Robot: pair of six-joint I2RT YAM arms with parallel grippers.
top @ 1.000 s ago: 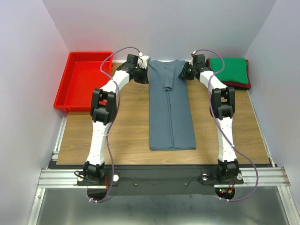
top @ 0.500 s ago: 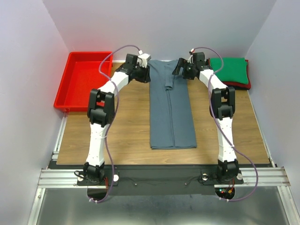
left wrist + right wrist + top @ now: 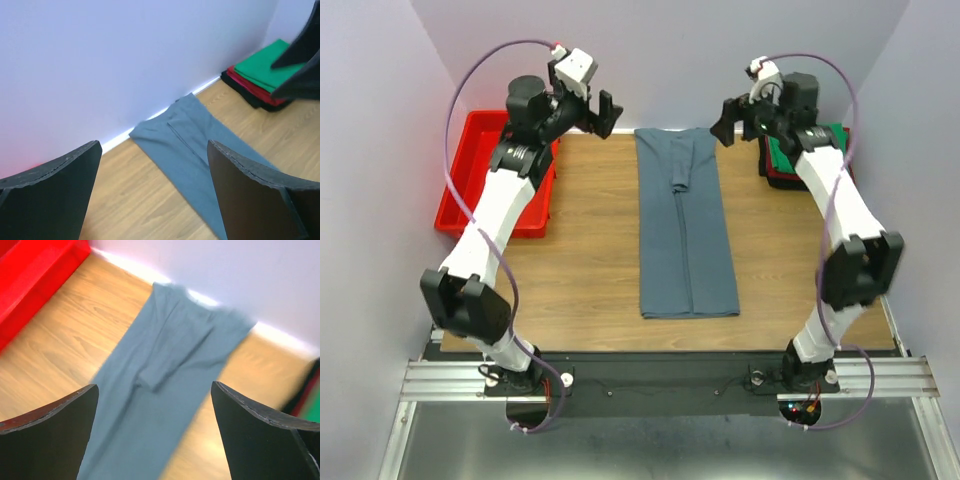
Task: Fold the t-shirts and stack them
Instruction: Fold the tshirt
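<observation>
The long t-shirt still lies unfolded end to end. My right gripper should swing back and down onto the slate blue-grey t-shirt's near corner point(image 3: 733, 310) on the stack's side.
A slate blue-grey t-shirt point(image 3: 685, 225) lies flat on the wooden table, folded lengthwise into a long narrow strip, one sleeve tucked over its middle. It also shows in the left wrist view point(image 3: 200, 145) and the right wrist view point(image 3: 160, 390). My left gripper point(image 3: 605, 112) hangs open in the air beyond the shirt's far left corner, holding nothing point(image 3: 152, 150). The right gripper point(image 3: 725, 122) is open and raised off the far right corner, also with nothing in it point(image 3: 154, 387). A stack of folded t-shirts point(image 3: 778, 152), green on red on black, sits at the back right, partly hidden by the right arm.
A red plastic tray point(image 3: 448, 205) stands at the back left, half covered by the left arm; its edge shows in the right wrist view point(image 3: 30, 275). White walls close in the back and both sides. Bare wood lies either side of the shirt.
Both grippers went from shut at the shirt's far corners to open. They let go of the cloth and rose up and outward. The shirt stays flat.
</observation>
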